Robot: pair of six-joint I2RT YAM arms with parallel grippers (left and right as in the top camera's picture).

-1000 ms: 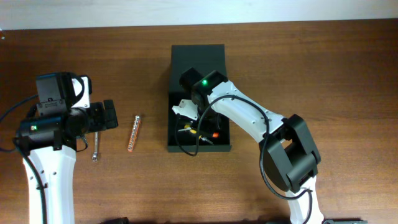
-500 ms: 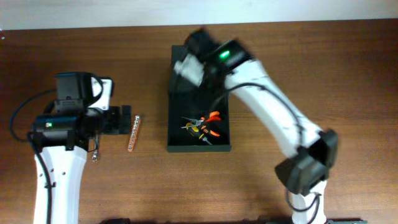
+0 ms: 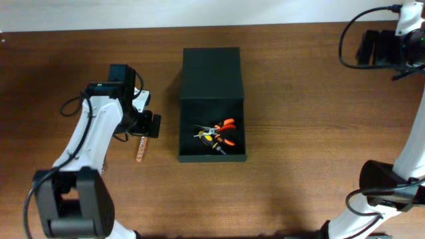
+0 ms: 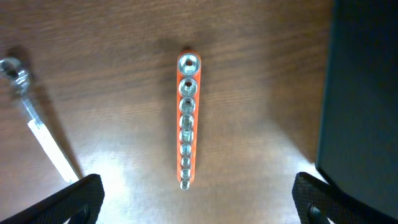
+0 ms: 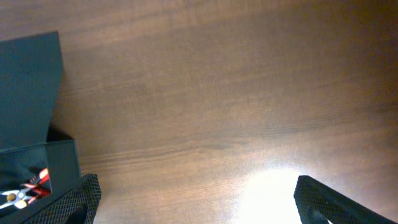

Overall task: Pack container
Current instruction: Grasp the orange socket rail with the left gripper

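Note:
The left gripper should next come straight down onto the larger sockets of the orange bar (image 4: 188, 118) and close, since the bar already runs lengthwise between the gripper's open fingers.
The container (image 3: 212, 73) is a dark green-black box at the table's middle, with its flap lid open toward the back. Orange-handled pliers (image 3: 220, 131) and other small tools lie inside. An orange socket rail (image 3: 141, 150) lies to the left of the box. My left gripper (image 3: 153, 125) hovers just behind the rail, open and empty. In the left wrist view the rail (image 4: 188, 118) lies between and ahead of the open fingers (image 4: 196, 205), with the container wall (image 4: 367, 93) at right. My right gripper (image 3: 365, 48) is open and empty at the far back right. Its wrist view shows its open fingers (image 5: 199, 205), the container (image 5: 28, 93) and the pliers (image 5: 28, 186).
A silver wrench (image 4: 37, 134) lies on the wood left of the socket rail. In the overhead view my left arm hides it. The table's back edge meets a white wall (image 3: 199, 12).
My right arm lifted out of the container and swung to the far back right, leaving the pliers inside. My left arm moved right, to just behind the socket rail.

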